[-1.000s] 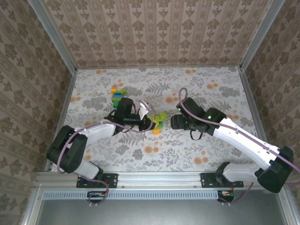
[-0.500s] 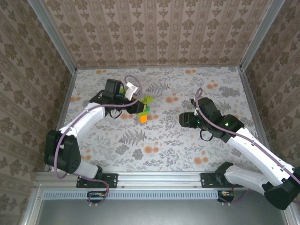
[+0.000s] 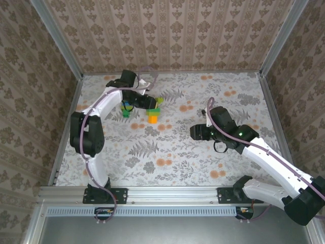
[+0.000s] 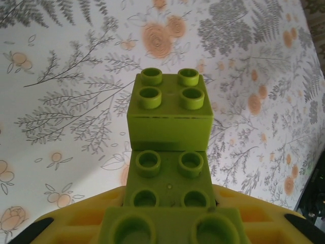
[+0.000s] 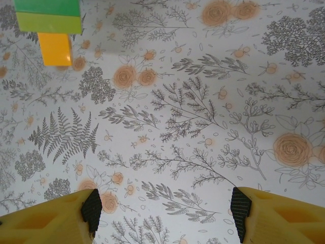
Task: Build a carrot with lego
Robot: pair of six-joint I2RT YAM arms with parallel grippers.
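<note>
The carrot moves outward in my left gripper and comes down onto that clear patch (image 4: 76, 109) for release next, because bare floral table shows outward of the lime-green bricks.
My left gripper (image 3: 148, 103) reaches toward the far side of the table and is shut on the carrot (image 3: 152, 117). The carrot has lime-green bricks at the top and an orange brick at the bottom. In the left wrist view the lime-green studded bricks (image 4: 170, 117) sit between my yellow fingers (image 4: 76, 223), over the floral table. My right gripper (image 3: 195, 133) hovers right of centre, open, with nothing between its pads (image 5: 92, 207). The right wrist view catches the carrot (image 5: 55, 47) at its top left corner, apart from that gripper (image 5: 165, 208).
A separate build of yellow, green and blue bricks (image 3: 125, 112) lies under my left forearm near the far left wall. Metal rails and patterned walls close in the table on three sides. The floral surface between the two arms holds no bricks.
My left arm has swung the carrot from the table's middle toward the far side. My right gripper first drew back to the right, then shifted slightly down and left, staying open.
</note>
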